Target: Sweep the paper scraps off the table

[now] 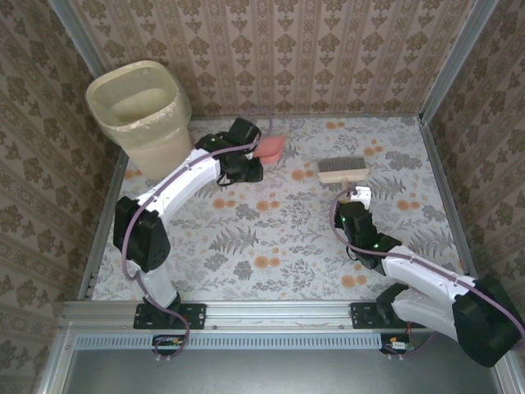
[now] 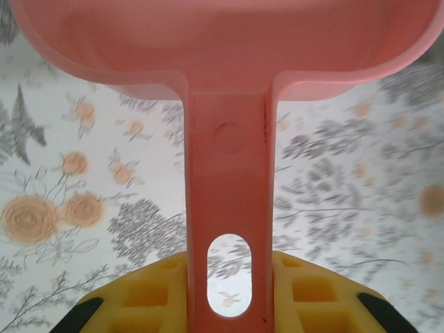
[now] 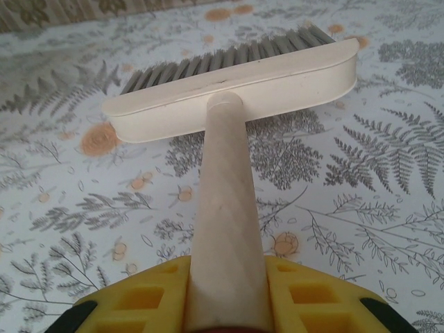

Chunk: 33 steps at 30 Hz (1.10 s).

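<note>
The dustpan (image 1: 272,148) hangs above the cloth. My left gripper lowers next, draws back to the tabletop by the orange dots and releases the handle there for that reason.
My left gripper (image 2: 229,281) is shut on the handle of the flat pink dustpan (image 2: 229,166), whose pan spreads across the top of the left wrist view. From above, the dustpan (image 1: 272,148) sits at the back middle of the table (image 1: 271,238), just right of the bin, with the left gripper (image 1: 248,156) at its left side. My right gripper (image 3: 225,295) is shut on the wooden handle of a cream hand brush (image 3: 236,90) with grey bristles. That brush (image 1: 341,169) lies at the back right, the right gripper (image 1: 358,198) just nearer. The paper scraps are out of view.
A tall cream bin (image 1: 141,111) stands at the back left corner. Brown patterned walls and a metal frame close the table on three sides. The cloth carries printed grey ferns and orange dots (image 1: 264,263).
</note>
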### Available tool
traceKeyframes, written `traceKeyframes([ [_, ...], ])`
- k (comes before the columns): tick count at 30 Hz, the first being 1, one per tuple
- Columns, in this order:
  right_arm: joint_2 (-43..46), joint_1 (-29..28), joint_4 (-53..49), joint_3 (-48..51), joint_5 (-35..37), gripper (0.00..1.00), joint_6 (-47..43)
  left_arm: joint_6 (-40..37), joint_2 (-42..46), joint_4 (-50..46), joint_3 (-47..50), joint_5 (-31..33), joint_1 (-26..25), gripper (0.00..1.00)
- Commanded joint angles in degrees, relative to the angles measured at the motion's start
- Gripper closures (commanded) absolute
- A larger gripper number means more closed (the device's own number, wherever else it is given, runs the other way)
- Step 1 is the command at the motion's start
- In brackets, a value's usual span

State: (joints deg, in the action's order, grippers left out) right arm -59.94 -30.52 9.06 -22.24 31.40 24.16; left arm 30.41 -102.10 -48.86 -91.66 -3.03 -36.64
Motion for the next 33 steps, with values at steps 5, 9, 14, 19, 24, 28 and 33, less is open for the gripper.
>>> traceKeyframes([
  [5,-7.6,0.3,2.8,-4.6,-2.5,1.00,0.9,2.3,-3.7,6.3,8.7,2.6,0.4,1.00],
  [9,-11.8,0.3,4.0,-6.0,-4.1,1.00,0.8,2.8,-4.5,8.7,12.3,1.2,0.2,1.00],
  [14,-16.9,0.2,6.5,-7.7,-7.3,1.00,0.6,3.3,-4.2,11.1,15.9,0.6,-0.2,0.89],
  [19,-19.4,0.2,7.6,-8.3,-10.1,0.96,1.1,3.3,-5.1,11.9,16.5,-0.4,-0.6,0.74],
  [24,-22.1,-0.1,8.3,-9.0,-11.4,0.88,1.3,4.0,-5.8,13.8,16.7,-2.6,-0.6,0.65],
  [28,-22.4,-0.5,8.0,-9.2,-11.6,0.84,1.4,4.1,-6.2,13.8,16.0,-3.0,-0.6,0.57],
  [33,-21.1,-0.7,7.5,-8.8,-10.9,0.59,2.1,4.0,-5.1,13.0,15.1,-2.6,-0.6,0.52],
])
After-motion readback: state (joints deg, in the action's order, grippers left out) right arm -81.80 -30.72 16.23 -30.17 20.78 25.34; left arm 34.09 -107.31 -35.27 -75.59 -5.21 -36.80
